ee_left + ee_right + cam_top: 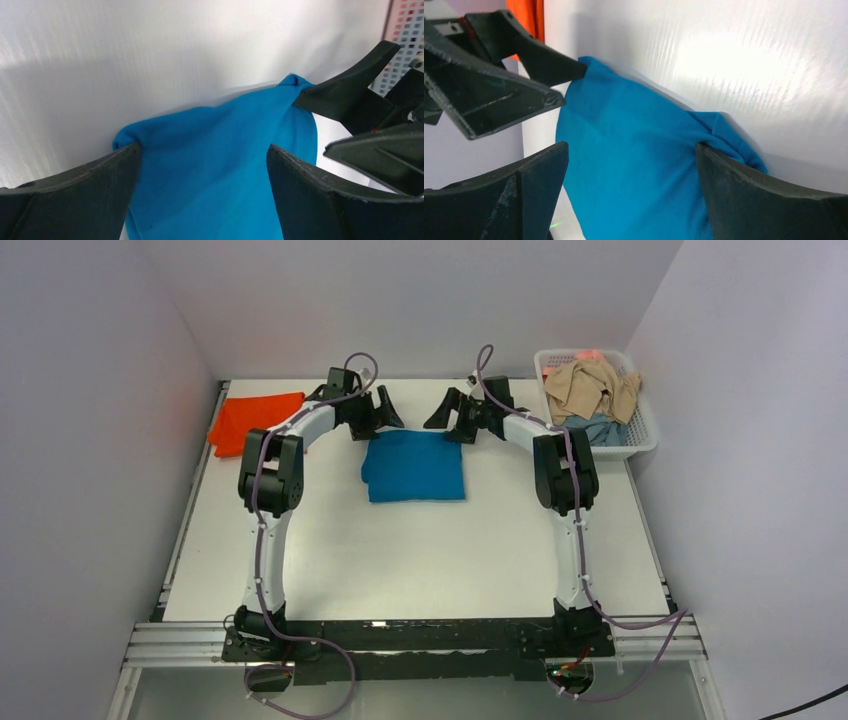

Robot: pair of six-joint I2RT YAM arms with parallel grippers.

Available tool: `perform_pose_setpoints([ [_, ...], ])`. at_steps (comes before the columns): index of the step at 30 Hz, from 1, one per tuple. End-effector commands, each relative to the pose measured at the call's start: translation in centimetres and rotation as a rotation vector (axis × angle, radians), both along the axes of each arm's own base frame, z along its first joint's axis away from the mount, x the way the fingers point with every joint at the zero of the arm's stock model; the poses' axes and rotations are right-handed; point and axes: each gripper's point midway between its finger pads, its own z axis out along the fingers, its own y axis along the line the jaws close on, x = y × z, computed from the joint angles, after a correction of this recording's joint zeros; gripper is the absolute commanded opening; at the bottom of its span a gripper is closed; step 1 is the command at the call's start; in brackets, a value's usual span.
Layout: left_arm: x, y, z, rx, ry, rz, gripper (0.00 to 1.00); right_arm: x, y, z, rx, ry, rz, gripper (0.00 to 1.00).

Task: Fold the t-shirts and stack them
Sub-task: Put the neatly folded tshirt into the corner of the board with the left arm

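My left gripper moves back next and closes on the blue shirt's edge (369, 454) (133, 222) facing the orange-red shirt, since the cloth already lies folded into a rectangle.
The teal-blue t-shirt (415, 467) lies folded into a flat rectangle at the table's middle. The orange-red t-shirt (255, 422) lies folded at the far left. My left gripper (380, 428) is open at the blue shirt's far left corner. My right gripper (442, 430) is open at its far right corner. In the left wrist view the blue shirt (220, 165) spans the wide gap of the left gripper (202, 147). In the right wrist view the blue shirt (634, 165) fills the gap of the right gripper (631, 146). Neither holds cloth.
A white perforated basket (645, 430) stands at the far right with a beige garment (590, 388) and a dull grey-blue garment (605, 430) in it. White walls close in the table on three sides. The orange-red shirt's edge shows in the right wrist view (524, 15).
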Motion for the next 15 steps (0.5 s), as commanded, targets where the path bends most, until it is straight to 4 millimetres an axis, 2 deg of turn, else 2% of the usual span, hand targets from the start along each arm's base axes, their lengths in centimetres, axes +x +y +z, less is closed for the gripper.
perform_pose_setpoints([
  [1, -0.9, -0.2, -2.1, -0.005, 0.084, -0.011, 0.99, 0.8, -0.7, -2.9, -0.024, 0.053, -0.041, 1.0],
  [3, -1.8, 0.0, -3.1, 0.002, 0.116, -0.004, 0.99, -0.3, -0.7, -3.9, -0.016, 0.087, -0.036, 1.0],
  [5, -2.8, 0.3, -3.6, 0.008, 0.139, 0.0, 0.99, -1.4, -0.8, -3.8, -0.007, 0.096, -0.037, 1.0],
  [8, -4.8, 0.5, -3.0, 0.001, 0.146, -0.012, 1.0, -3.2, -1.2, -3.4, -0.011, 0.098, -0.042, 1.0],
  [9, -5.9, 0.6, -3.5, 0.007, 0.162, -0.009, 0.99, -4.4, -1.1, -3.3, -0.012, 0.106, -0.036, 1.0],
  [10, -6.9, 0.7, -2.7, 0.007, 0.157, -0.011, 0.99, -5.3, -1.0, -3.1, -0.011, 0.098, -0.03, 1.0],
  [15, -12.4, 1.6, -2.4, 0.06, 0.15, -0.009, 1.0, -11.3, -0.4, -2.9, -0.055, 0.11, 0.001, 1.0],
])
